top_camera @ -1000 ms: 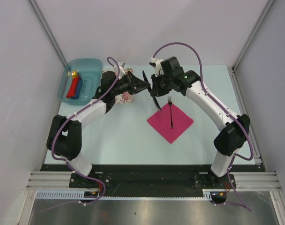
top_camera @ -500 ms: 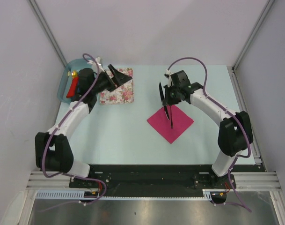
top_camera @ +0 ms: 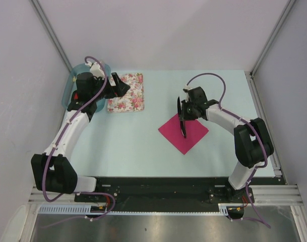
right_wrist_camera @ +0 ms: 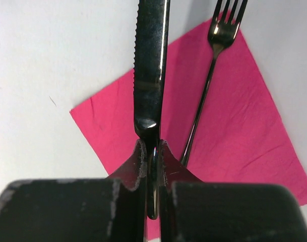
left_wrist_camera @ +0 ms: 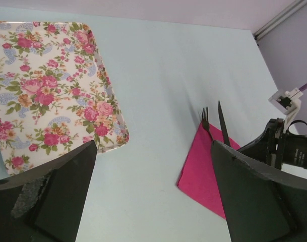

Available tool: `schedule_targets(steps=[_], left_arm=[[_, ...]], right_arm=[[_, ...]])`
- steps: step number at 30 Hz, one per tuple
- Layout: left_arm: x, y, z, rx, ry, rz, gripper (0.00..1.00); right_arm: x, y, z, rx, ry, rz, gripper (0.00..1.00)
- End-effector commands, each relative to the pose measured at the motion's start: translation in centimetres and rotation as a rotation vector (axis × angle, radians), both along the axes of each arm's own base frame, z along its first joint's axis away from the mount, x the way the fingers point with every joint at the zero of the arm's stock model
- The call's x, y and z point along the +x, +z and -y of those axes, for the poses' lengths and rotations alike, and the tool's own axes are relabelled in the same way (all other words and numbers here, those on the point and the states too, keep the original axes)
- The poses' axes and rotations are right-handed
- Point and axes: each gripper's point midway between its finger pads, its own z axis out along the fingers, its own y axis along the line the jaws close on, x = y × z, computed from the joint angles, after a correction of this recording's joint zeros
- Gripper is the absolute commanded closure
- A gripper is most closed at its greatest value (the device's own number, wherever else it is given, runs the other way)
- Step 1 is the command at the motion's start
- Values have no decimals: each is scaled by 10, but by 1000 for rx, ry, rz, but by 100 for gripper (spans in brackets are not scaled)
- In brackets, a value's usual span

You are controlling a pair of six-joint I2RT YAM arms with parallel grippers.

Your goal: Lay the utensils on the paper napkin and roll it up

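The right gripper brings the knife point(right_wrist_camera: 150, 65) down onto the part of the napkin beside the fork next and lets it go. That bare part of the napkin lies below the gripper.
The magenta paper napkin point(top_camera: 186, 135) lies as a diamond right of the table's middle. On it rests the dark fork point(right_wrist_camera: 213, 70), tines past the far corner. My right gripper point(top_camera: 182, 115) is shut on the dark knife point(right_wrist_camera: 150, 65), gripping its handle, with the blade running over the napkin's point(right_wrist_camera: 234, 136) left part, next to the fork. Whether the knife touches the paper I cannot tell. My left gripper point(top_camera: 120, 85) stands open and empty at the far left, over the floral tray's edge. Its wrist view shows fork point(left_wrist_camera: 205, 120), knife point(left_wrist_camera: 223, 123) and napkin point(left_wrist_camera: 201, 169) by its right finger.
A white floral tray point(top_camera: 127, 92) lies flat at the back left. Beside it stands a blue bin point(top_camera: 66, 96), mostly hidden under my left arm. Grey walls enclose the table on three sides.
My left gripper opened and swung left, away from the right gripper, to the floral tray. My right gripper carried the knife down and toward me over the napkin, beside the fork.
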Motion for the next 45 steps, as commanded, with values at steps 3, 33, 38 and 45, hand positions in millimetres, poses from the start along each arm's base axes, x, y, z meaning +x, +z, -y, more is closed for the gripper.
schedule_targets(steps=[3, 33, 38, 45], left_arm=[[2, 16, -3, 38, -14, 68, 0], [-4, 11, 0, 2, -22, 54, 0], [-3, 9, 1, 0, -22, 48, 0], [-2, 9, 1, 4, -25, 49, 0]], right_arm=[[26, 10, -6, 31, -61, 83, 100], [39, -36, -7, -13, -115, -43, 100], [41, -39, -4, -26, -123, -48, 100], [40, -45, 1, -39, -142, -68, 98]])
